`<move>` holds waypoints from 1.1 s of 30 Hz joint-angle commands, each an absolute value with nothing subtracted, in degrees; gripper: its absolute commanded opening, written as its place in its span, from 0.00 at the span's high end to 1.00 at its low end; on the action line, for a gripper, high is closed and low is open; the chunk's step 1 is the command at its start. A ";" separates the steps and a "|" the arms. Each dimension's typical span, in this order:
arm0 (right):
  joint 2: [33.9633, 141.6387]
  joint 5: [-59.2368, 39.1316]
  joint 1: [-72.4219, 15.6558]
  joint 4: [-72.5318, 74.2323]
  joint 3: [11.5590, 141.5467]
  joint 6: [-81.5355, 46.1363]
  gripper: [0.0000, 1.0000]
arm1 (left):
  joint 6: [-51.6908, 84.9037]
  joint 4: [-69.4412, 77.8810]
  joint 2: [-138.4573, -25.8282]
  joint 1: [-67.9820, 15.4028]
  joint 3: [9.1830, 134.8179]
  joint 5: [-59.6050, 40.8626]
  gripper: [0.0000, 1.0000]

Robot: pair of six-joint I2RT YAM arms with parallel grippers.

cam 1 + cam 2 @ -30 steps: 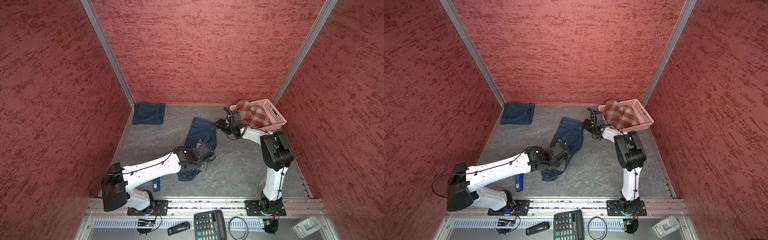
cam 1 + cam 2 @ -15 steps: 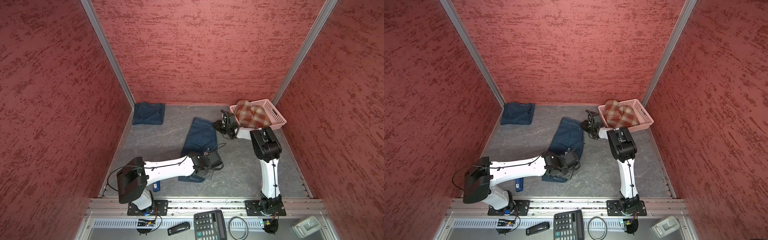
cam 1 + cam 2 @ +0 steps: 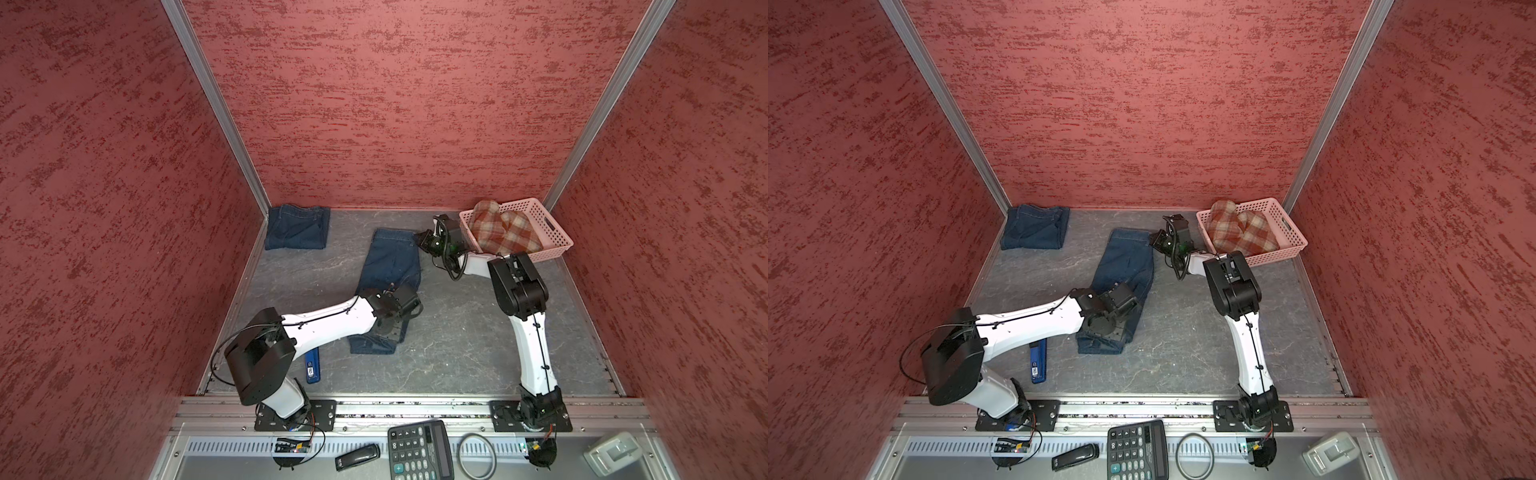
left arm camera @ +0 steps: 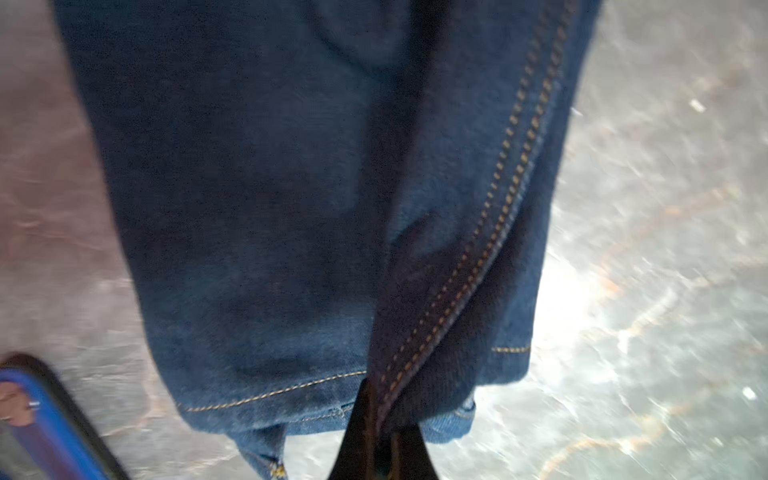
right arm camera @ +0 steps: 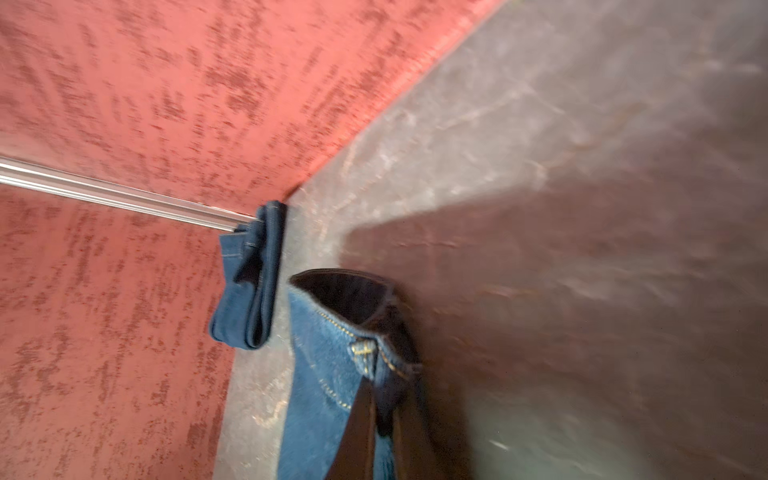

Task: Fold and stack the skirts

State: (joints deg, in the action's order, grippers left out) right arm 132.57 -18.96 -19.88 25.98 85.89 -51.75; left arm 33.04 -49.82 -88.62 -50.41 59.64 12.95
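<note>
My left gripper should move sideways toward the tabletop (image 3: 338, 345) (image 4: 148, 428) beside the blue flat object and let go of the stitched fold, because its seam curls in over the hem.
A dark blue denim skirt (image 3: 392, 259) (image 3: 1124, 262) lies lengthwise mid-table. My left gripper (image 3: 390, 332) (image 3: 1106, 332) (image 4: 382, 415) is shut on a stitched fold at the skirt's near hem (image 4: 291, 390). At the far end, my right gripper (image 3: 422, 240) (image 3: 1154, 242) (image 5: 380, 399) is shut on its waistband corner (image 5: 365, 349). A second denim skirt (image 3: 297, 227) (image 3: 1034, 227) (image 5: 249, 286) lies folded in the back left corner. The plaid skirt (image 3: 505, 232) (image 3: 1241, 230) lies bunched in the pink basket (image 3: 555, 239) (image 3: 1289, 232).
A blue flat object (image 3: 312, 365) (image 3: 1038, 360) (image 4: 45, 428) lies on the table under my left arm. Red walls close the table on three sides. A calculator (image 3: 419, 451), a ring (image 3: 477, 455) and small devices sit on the front ledge.
My right gripper reached to the skirt's waistband corner and shut on it. My left arm came down with the near hem still held.
</note>
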 commanded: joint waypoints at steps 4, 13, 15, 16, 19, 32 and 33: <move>126.85 -8.29 -19.73 35.07 79.17 -54.00 1.00 | 25.58 -52.36 -83.38 -41.36 59.53 19.52 1.00; 112.61 -0.56 -20.56 41.31 56.37 -58.67 1.00 | 27.93 -56.61 -80.48 -41.75 56.96 24.68 0.93; 110.75 -0.09 -21.36 41.57 53.14 -59.27 1.00 | 30.64 -57.51 -78.87 -43.22 55.09 23.96 0.66; 109.83 0.52 -21.89 41.45 51.83 -59.54 1.00 | 31.78 -57.74 -77.88 -43.98 54.21 23.06 0.54; 108.64 1.10 -22.89 40.49 50.47 -59.68 1.00 | 34.92 -59.64 -75.09 -46.21 53.11 22.36 0.29; 107.16 2.35 -22.99 33.91 53.31 -57.37 1.00 | 33.69 -56.82 -76.76 -52.36 54.67 17.50 0.26; 107.22 2.32 -22.94 33.66 53.35 -57.56 1.00 | 33.66 -56.14 -78.04 -53.37 54.74 17.10 0.27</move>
State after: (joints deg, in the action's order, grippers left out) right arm 109.27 0.21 -22.74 35.29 51.62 -56.99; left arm 34.89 -58.78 -75.13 -51.75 53.95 19.27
